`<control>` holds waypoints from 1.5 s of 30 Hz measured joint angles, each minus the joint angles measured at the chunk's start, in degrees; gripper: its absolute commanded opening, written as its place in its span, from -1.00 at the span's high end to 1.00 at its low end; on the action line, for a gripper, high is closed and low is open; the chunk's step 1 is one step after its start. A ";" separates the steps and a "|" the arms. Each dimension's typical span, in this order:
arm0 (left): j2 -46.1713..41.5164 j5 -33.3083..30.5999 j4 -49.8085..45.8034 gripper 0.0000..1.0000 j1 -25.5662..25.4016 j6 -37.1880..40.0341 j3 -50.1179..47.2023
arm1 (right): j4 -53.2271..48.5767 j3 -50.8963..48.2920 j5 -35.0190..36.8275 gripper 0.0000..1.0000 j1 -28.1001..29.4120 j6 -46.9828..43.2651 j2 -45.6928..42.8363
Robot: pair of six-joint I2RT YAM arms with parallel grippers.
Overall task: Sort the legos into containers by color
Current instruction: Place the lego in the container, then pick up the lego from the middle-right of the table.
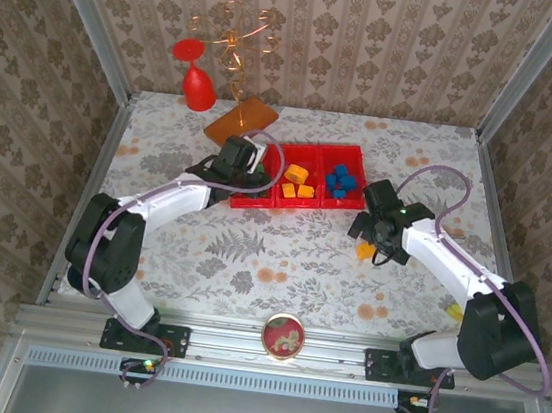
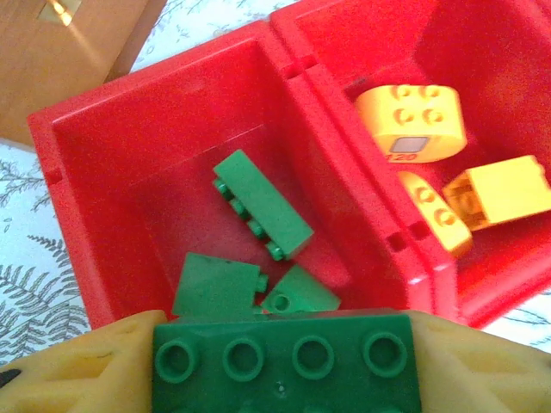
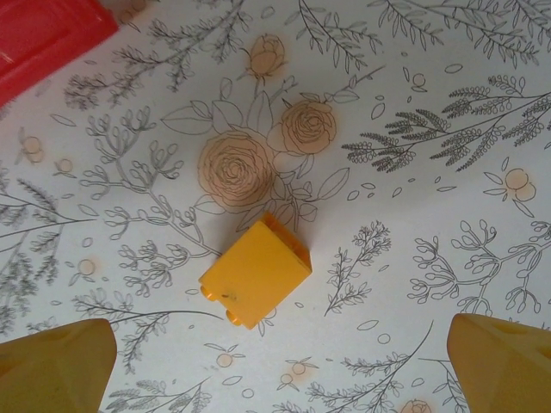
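Note:
The red tray's section of green bricks is below my left gripper. My left gripper should stay over it next and open its fingers to let go of the green brick among matching ones.
The red tray (image 1: 281, 149) lies at the table's middle back with three compartments. My left gripper (image 1: 243, 167) hangs over the left compartment (image 2: 112, 163), shut on a green brick (image 2: 284, 361). Three green bricks (image 2: 261, 205) lie in that compartment. Orange-yellow bricks (image 2: 411, 122) fill the middle compartment and blue bricks (image 1: 340, 180) the right one. My right gripper (image 1: 367, 240) stands open above the cloth, its fingers (image 3: 53, 366) wide apart. An orange-yellow brick (image 3: 256, 271) lies on its side on the table between and ahead of them, untouched.
An orange-brown board (image 1: 241, 119) behind the tray is the base of a copper wire stand (image 1: 238, 43) that holds a red goblet (image 1: 197, 78). A yellow piece (image 1: 456, 311) lies by the right arm. A round lid (image 1: 282, 336) rests on the front rail.

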 measured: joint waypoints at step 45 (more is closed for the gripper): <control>-8.33 -4.39 -1.11 -1.00 0.90 -0.87 -0.39 | 6.27 -4.31 -0.57 -0.90 0.33 4.13 11.13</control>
